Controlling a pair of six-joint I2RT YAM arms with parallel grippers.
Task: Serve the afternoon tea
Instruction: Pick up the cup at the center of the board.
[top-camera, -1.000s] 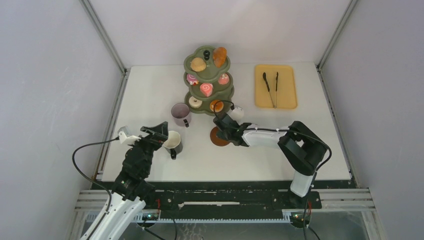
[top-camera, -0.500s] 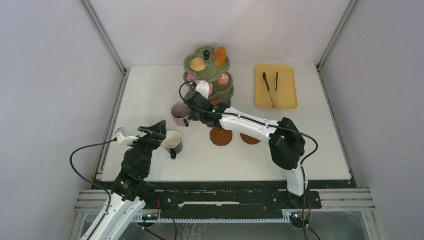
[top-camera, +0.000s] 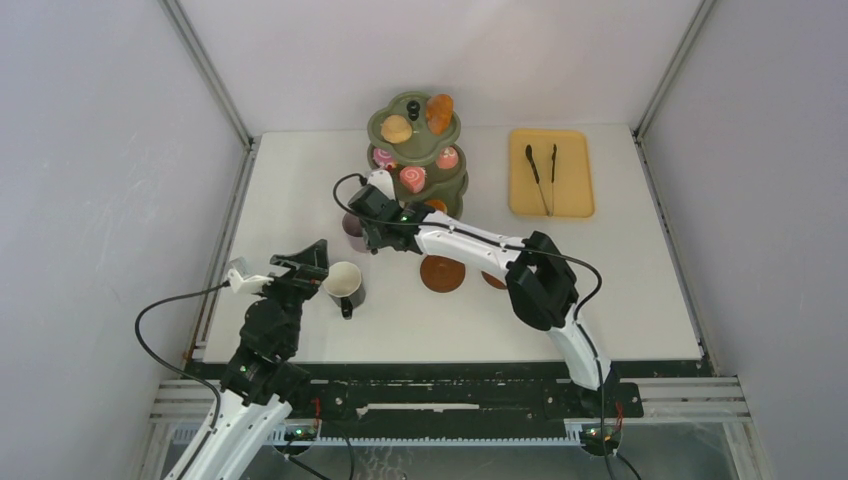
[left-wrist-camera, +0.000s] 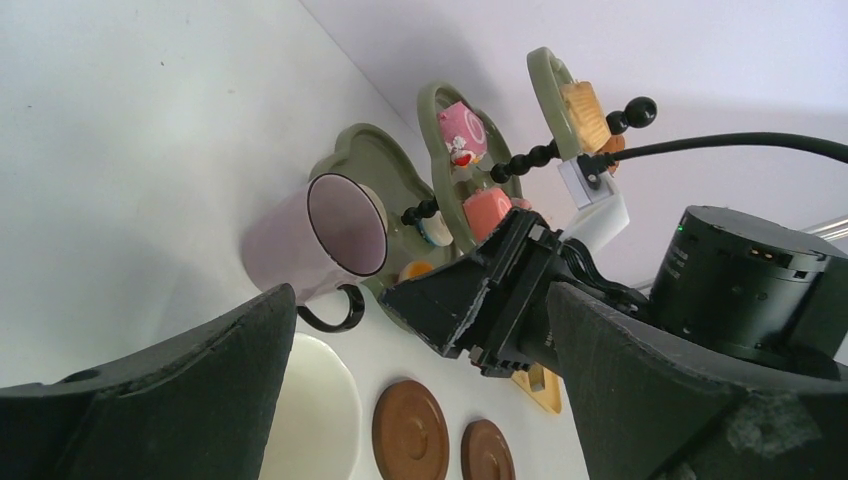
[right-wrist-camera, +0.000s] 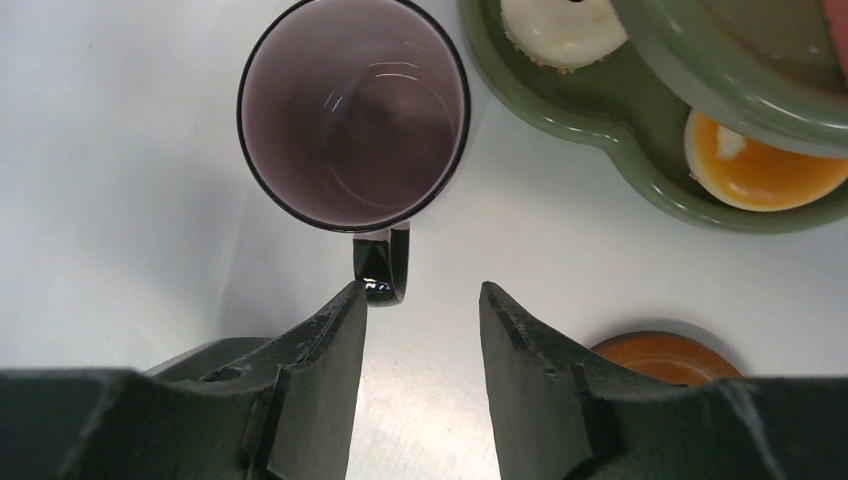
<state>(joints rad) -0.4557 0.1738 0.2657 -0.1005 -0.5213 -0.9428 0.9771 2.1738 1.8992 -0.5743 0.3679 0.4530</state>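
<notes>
I will next move my right gripper left in the wrist view and down to the mauve cup's black handle (right-wrist-camera: 382, 266) below it, one finger on each side.
The olive-green three-tier stand (top-camera: 376, 123) holds buns, pink swirl cakes and donuts at the back centre. A mauve cup (top-camera: 350, 238) with a black handle (right-wrist-camera: 383, 268) stands just left of its base. My right gripper (top-camera: 360, 226) hovers over this cup, open and holding nothing (right-wrist-camera: 420, 290), and the handle lies just beyond its left fingertip. A dark cup with a cream inside (top-camera: 345, 282) stands nearer. My left gripper (top-camera: 318, 264) is wide open beside it (left-wrist-camera: 420, 300). Two brown saucers (top-camera: 441, 272) (left-wrist-camera: 487, 455) lie on the table, bare.
An orange-yellow tray (top-camera: 575, 195) with black tongs (top-camera: 541, 175) lies at the back right. The right arm (top-camera: 470, 240) stretches across the table over the saucers. White frame rails run along both sides. A white donut (right-wrist-camera: 563, 25) and an orange one (right-wrist-camera: 765, 165) sit on the stand's lowest tier.
The right arm swung left from the saucer to above the mauve cup, and its jaws spread wider. The second saucer came into view. The left arm barely shifted.
</notes>
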